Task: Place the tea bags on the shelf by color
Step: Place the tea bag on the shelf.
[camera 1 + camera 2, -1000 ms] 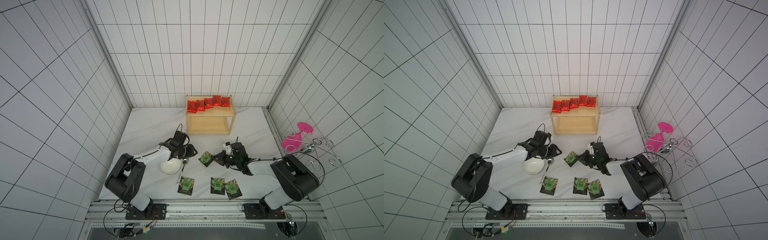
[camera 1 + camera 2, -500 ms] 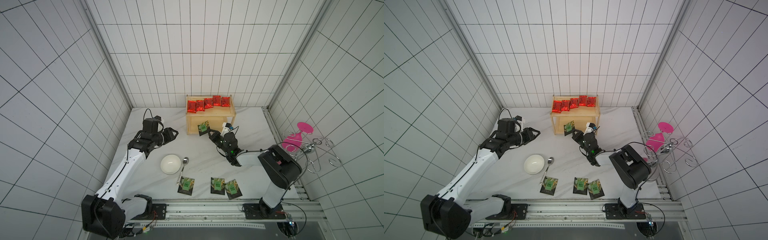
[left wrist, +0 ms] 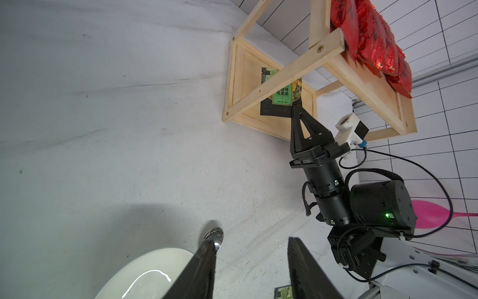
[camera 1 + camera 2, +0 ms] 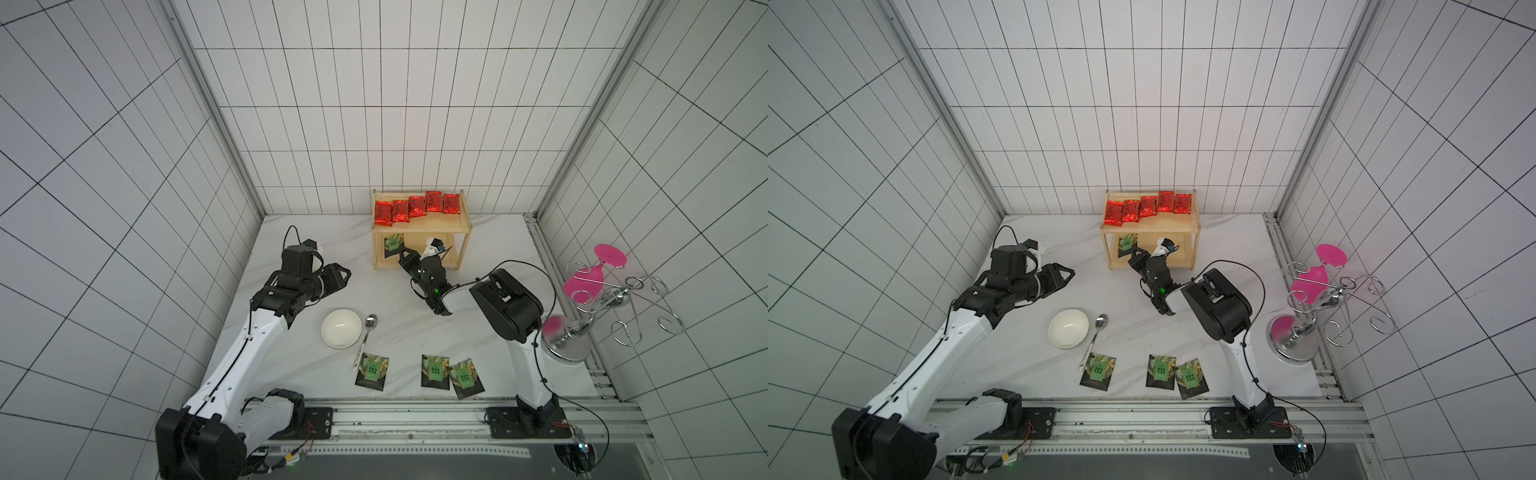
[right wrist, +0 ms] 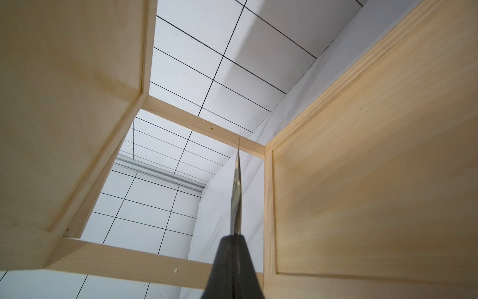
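My right gripper should next move down and roll over the lower board's end nearest my left gripper to release the tea bag flat, because the tea bag is still held at a slant above the board.
Several red tea bags lie in a row on the top board of the wooden shelf. My right gripper is shut on a black, green-labelled tea bag, held inside the lower tier and seen edge-on in the right wrist view. Three more black tea bags lie near the table's front edge. My left gripper hangs open and empty, left of the shelf and above the table.
A white bowl and a metal spoon sit between the left gripper and the front tea bags. At the right edge stands a chrome wire rack with one pink glass.
The right gripper has carried a black tea bag from the table up into the shelf's lower tier. The left arm has lifted away from the bowl, back and to the left.
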Available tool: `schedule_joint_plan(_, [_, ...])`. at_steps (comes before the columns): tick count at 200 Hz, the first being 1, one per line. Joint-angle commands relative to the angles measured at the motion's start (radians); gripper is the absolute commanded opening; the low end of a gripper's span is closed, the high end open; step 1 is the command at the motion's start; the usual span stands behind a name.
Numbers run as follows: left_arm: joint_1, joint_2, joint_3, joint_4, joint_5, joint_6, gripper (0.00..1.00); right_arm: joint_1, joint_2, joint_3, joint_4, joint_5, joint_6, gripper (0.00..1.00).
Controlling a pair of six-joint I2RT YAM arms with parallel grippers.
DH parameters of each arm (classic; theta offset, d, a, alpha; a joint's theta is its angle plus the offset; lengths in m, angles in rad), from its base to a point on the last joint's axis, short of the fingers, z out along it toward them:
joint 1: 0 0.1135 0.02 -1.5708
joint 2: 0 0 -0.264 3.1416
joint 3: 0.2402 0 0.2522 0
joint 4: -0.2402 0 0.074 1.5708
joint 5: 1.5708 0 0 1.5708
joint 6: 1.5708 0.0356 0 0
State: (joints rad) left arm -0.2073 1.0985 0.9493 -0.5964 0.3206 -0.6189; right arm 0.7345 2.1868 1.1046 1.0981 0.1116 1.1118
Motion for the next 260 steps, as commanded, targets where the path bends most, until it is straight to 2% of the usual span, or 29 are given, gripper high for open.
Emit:
schedule_joint_plan(1, [0.005,-0.011,-0.009,0.001,-0.02,0.018,0.49,0.015,0.036,0.067,-0.022,0.011,0.005,0.02])
schedule_joint_plan(71, [0.005,-0.01,-0.011,-0.002,-0.015,0.018,0.49,0.028,0.112,0.151,-0.088,0.02,0.034,0.06])
schedule_joint_plan(168, [0.005,-0.01,-0.011,-0.005,-0.015,0.016,0.49,0.039,0.145,0.164,-0.133,0.027,0.056,0.15])
schedule_joint_plan(192, [0.006,-0.008,-0.011,-0.005,-0.014,0.016,0.49,0.039,0.143,0.16,-0.144,0.025,0.062,0.21])
schedule_joint_plan(214, [0.008,-0.005,-0.011,-0.004,-0.011,0.014,0.49,0.036,0.121,0.155,-0.186,0.018,0.056,0.33])
schedule_joint_plan(260, [0.017,0.0,-0.009,-0.003,-0.001,0.011,0.49,0.013,0.03,0.182,-0.485,-0.042,0.009,0.46])
